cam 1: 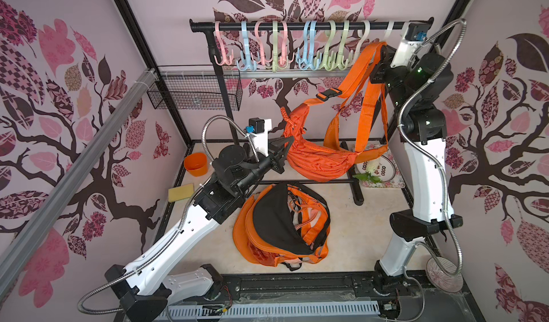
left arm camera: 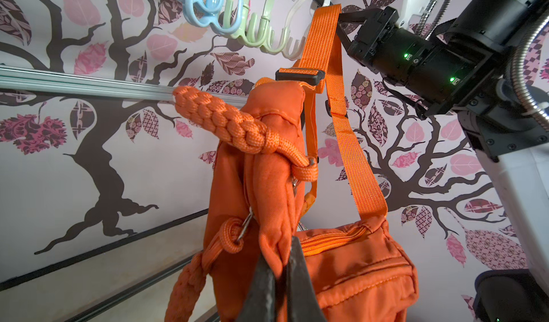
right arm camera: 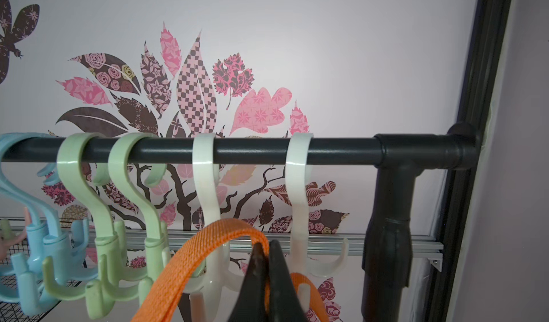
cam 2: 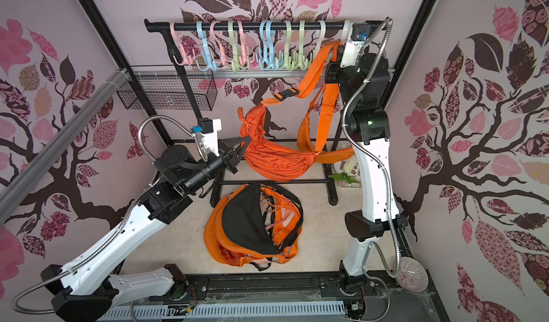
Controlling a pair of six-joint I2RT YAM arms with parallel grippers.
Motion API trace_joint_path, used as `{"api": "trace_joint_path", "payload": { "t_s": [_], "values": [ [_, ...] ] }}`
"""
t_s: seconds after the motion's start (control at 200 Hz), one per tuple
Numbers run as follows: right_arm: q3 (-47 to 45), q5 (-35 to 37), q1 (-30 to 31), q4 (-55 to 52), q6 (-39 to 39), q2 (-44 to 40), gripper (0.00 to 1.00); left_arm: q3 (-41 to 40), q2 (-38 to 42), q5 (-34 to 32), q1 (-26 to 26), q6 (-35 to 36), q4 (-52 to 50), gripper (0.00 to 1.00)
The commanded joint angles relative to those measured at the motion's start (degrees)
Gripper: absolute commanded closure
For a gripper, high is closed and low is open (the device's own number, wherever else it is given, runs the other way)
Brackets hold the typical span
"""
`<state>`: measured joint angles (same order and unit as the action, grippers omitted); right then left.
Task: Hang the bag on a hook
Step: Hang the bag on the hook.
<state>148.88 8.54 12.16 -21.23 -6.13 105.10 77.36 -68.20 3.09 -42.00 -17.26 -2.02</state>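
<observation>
I will next lower the strap's top toward the pegs of the white hook (cam 1: 358,51) (right arm camera: 207,292) with my right gripper and let it go, because the strap's loop already arches over them.
An orange bag (cam 1: 315,160) (cam 2: 273,160) hangs in the air below the black rail (cam 1: 297,26), held by both arms. My left gripper (cam 1: 289,141) (left arm camera: 282,261) is shut on a fold of the bag's fabric (left arm camera: 267,193) at its left end, beside a braided zip pull (left arm camera: 219,118). My right gripper (cam 1: 383,46) (right arm camera: 267,246) is shut on the top of the orange strap (cam 1: 359,68) (right arm camera: 190,258), just below the rail. In the right wrist view the strap loop arches over the prongs of a white hook (right arm camera: 206,193). Whether it rests on a prong I cannot tell.
Another white hook (right arm camera: 298,193) hangs to the right, green (right arm camera: 77,187) and blue hooks to the left. A second orange and black bag (cam 1: 282,222) lies on the table. An orange cup (cam 1: 195,163), yellow sponge (cam 1: 180,192), wire basket (cam 1: 196,92) and floral tray (cam 1: 383,169) stand around.
</observation>
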Motion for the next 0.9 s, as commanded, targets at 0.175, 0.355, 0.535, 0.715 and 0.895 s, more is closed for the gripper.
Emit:
{"api": "trace_joint_path", "payload": {
  "t_s": [0.175,0.355,0.535,0.715,0.895],
  "values": [
    [2.99,-3.06,-0.30,7.37,-0.38,2.33,1.00,5.00,-1.06,-2.01,-0.19,1.34,1.02,1.00],
    [3.31,-3.02,-0.30,8.60,-0.57,3.98,1.00,5.69,-0.30,-5.50,-0.19,2.43,1.25,1.00],
    [4.32,-2.09,-0.29,7.01,-2.09,6.48,1.00,10.58,-3.87,-6.04,-0.05,4.21,-7.08,1.00],
    [1.38,2.08,-0.28,2.20,-3.90,6.23,1.00,8.75,-4.19,-6.52,-0.06,3.56,-10.39,1.00],
    [-8.89,2.35,-0.62,1.10,-3.35,1.84,1.00,6.46,-3.84,-6.71,-0.10,2.50,-11.43,1.00]
  ]
}}
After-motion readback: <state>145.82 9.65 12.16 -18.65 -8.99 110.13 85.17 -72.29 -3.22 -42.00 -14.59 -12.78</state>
